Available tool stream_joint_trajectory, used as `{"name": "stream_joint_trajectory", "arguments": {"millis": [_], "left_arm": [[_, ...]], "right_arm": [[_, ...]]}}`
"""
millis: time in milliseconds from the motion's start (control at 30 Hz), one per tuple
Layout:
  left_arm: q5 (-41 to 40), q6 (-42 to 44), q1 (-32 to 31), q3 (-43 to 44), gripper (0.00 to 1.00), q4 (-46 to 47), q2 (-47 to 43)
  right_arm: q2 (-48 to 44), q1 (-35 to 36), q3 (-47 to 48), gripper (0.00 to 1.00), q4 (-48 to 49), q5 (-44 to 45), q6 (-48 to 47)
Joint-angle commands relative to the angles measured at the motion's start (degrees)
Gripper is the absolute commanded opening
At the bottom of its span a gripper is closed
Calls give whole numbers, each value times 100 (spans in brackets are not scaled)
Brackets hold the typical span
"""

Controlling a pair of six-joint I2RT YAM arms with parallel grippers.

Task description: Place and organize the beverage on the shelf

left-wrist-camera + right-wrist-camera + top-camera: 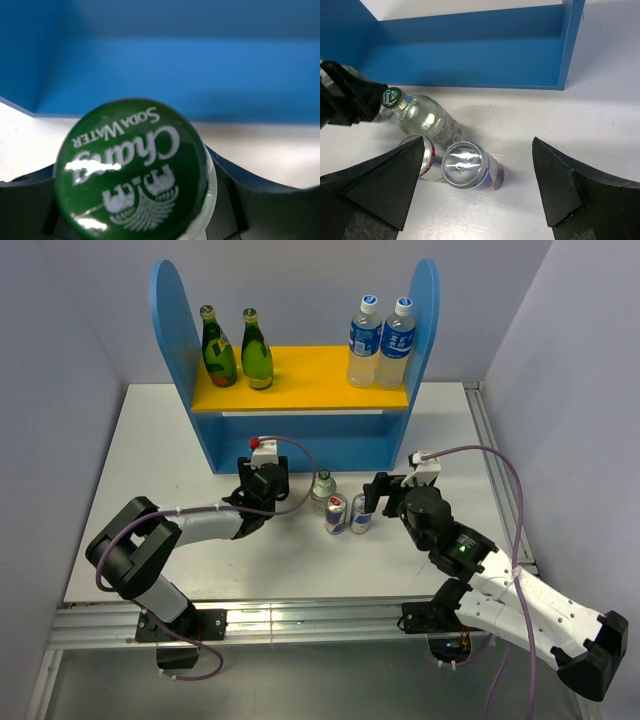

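Note:
I need to move the bottle in my left gripper outward and to the left in the top view next, into the lower level's bare corner (221, 441) (67, 72), and let go of it there.
The blue shelf (300, 445) stands at the back of the table, and two dark green bottles (218, 348) (256, 352) stand on its yellow board. My left gripper (262, 480) is at the shelf's lower opening, shut on a short clear bottle whose green cap (131, 167) fills the left wrist view between the fingers (240, 185). Another short clear bottle (323, 490) (427, 120) stands on the table. Two silver-and-blue cans (336, 512) (361, 512) stand beside it. My right gripper (378, 495) (479, 150) is open above the right can (465, 165).
Two taller clear bottles with blue labels (365, 342) (397, 345) stand on the right of the yellow board. The shelf's lower level (470, 55) (200, 75) shows nothing on it. The left gripper (347, 97) shows at the left of the right wrist view.

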Motion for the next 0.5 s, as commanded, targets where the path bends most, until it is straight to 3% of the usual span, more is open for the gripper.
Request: {"name": "stream_joint_trajectory", "arguments": {"millis": [0,267,467], "left_arm": [[17,247,399,394,0,876,-250],[554,300,1391,815,0,1325,549],[730,335,1726,1272,0,1360,988]], "right_arm": [[-125,34,58,95,206,42,9],[-134,34,50,95,206,33,9],[-81,34,67,95,223,16,0]]}}
